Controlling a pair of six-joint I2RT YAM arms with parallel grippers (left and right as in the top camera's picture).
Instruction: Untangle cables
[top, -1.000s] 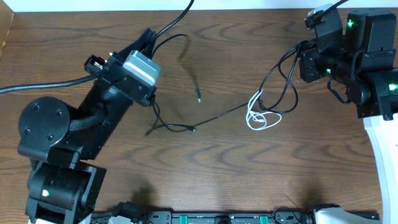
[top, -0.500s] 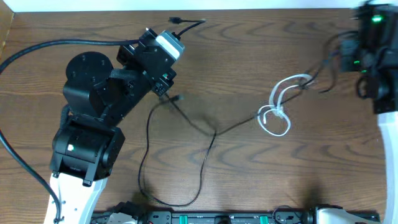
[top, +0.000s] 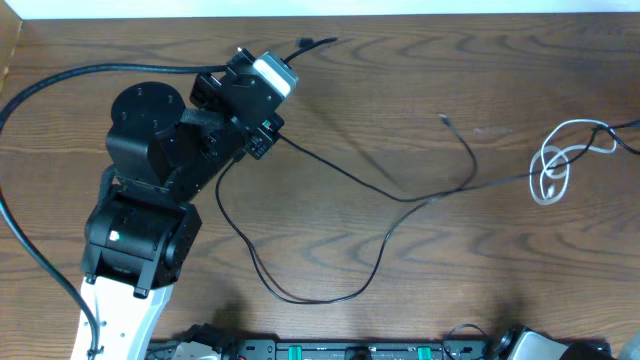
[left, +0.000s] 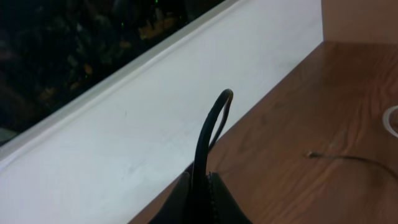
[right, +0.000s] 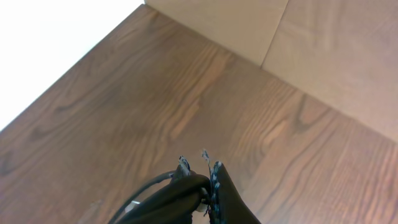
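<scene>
My right gripper will next go left in the overhead view, near the loose plug end, as the black cable's strands (right: 155, 186) stretch away past the white coil.
My left gripper (top: 290, 58) sits left of centre near the back of the table, shut on the black cable (top: 400, 198). In the left wrist view a short loop of the black cable (left: 211, 127) rises from the closed left gripper (left: 200, 176). From there the cable runs right across the table, with a big slack loop near the front edge. One plug end (top: 445, 118) lies loose. The white cable (top: 550, 170) lies coiled at the right edge. In the right wrist view my right gripper (right: 199, 168) is shut on black cable strands (right: 155, 186) with a white bit between them.
The thick black arm wire (top: 60, 85) curves in from the left edge to the left arm. A white wall (left: 186, 93) borders the table's far side. The right arm is outside the overhead view.
The right arm has moved off the right edge, dragging the white coil rightward. The left arm moved only a little. The black cable is stretched out between them.
</scene>
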